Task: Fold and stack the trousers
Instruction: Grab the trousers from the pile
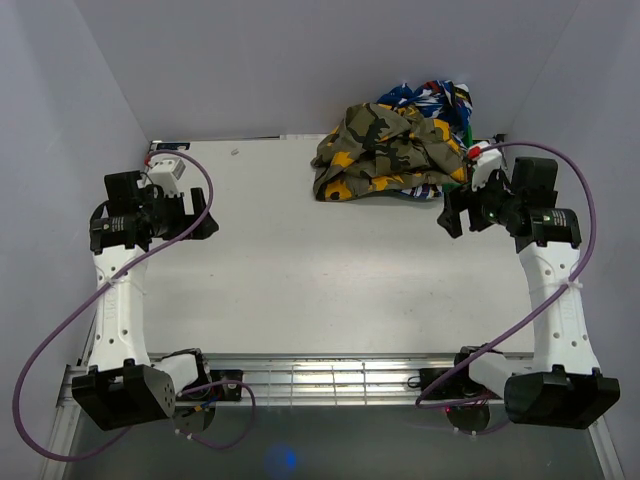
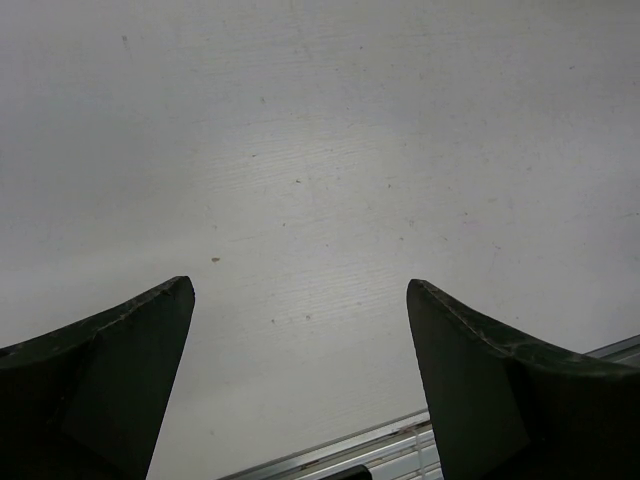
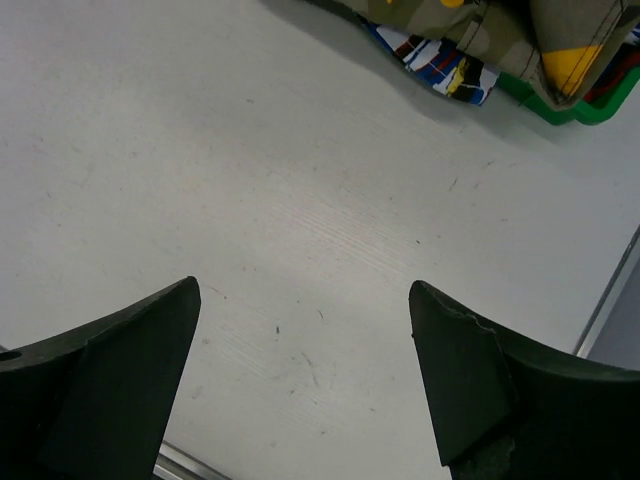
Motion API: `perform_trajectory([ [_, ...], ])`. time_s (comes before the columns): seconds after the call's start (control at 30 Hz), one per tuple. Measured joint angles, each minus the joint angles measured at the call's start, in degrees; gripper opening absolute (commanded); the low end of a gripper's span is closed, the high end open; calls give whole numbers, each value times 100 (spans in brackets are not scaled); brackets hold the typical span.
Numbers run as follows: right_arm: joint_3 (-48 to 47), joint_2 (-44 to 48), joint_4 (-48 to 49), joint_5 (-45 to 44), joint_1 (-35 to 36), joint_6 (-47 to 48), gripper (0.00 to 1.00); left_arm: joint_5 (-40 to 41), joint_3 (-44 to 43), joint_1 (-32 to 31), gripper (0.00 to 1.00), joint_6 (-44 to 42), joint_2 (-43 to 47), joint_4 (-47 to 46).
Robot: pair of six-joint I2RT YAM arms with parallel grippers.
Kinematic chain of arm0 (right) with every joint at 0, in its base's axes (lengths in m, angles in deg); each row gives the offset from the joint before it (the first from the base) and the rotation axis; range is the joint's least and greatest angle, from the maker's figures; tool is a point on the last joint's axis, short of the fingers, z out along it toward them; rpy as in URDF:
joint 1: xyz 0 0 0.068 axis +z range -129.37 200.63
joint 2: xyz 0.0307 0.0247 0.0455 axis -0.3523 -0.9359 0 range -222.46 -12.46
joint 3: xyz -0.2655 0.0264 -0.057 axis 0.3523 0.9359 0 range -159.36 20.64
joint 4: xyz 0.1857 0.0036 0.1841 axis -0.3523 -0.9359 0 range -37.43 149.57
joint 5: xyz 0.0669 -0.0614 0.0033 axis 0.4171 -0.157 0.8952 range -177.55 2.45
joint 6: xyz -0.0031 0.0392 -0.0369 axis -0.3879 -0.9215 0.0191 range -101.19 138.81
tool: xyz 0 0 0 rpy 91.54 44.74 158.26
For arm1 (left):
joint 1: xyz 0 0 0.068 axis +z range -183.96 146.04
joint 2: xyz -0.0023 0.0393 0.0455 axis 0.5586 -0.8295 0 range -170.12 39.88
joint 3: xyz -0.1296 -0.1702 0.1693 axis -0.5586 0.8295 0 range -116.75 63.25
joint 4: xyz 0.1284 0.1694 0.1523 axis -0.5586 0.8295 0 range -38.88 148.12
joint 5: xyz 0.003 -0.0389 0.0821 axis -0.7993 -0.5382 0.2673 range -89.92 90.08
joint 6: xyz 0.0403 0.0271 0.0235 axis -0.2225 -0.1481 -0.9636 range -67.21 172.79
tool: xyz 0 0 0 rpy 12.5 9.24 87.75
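My right gripper moves outward and to the left in the top view next, then down onto the trousers' waistband mid-heap (image 1: 403,146), as they lie atop the patterned cloth.
The camouflage trousers (image 1: 385,152) lie crumpled in a heap at the far right of the table, on top of other cloth. Their edge shows at the top of the right wrist view (image 3: 560,40). My right gripper (image 1: 458,212) is open and empty, just right of and a little nearer than the heap, over bare table (image 3: 302,290). My left gripper (image 1: 203,215) is open and empty at the far left of the table, far from the trousers; its view shows only bare table (image 2: 300,290).
A blue, white and yellow patterned cloth (image 1: 432,98) lies under and behind the trousers; its edge shows in the right wrist view (image 3: 440,62), beside a green rim (image 3: 590,110). A metal rail (image 1: 320,375) runs along the near table edge. White walls enclose the table.
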Motion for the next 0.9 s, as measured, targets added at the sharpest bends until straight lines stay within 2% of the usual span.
perform_trajectory([
  [0.17,-942,-944,586,269,111,-651,90,-142,-398,0,98,120,-313,-26],
  [0.53,-3812,-4328,1799,-63,885,-1652,90,-638,-662,0,98,540,-1054,-249],
  [0.73,-4610,-5755,2288,-704,1082,-1869,90,-678,-680,0,98,627,-1161,-280],
  [0.9,-4804,-6588,2608,-1478,1228,-1814,90,-667,-682,0,98,638,-1163,-286],
])
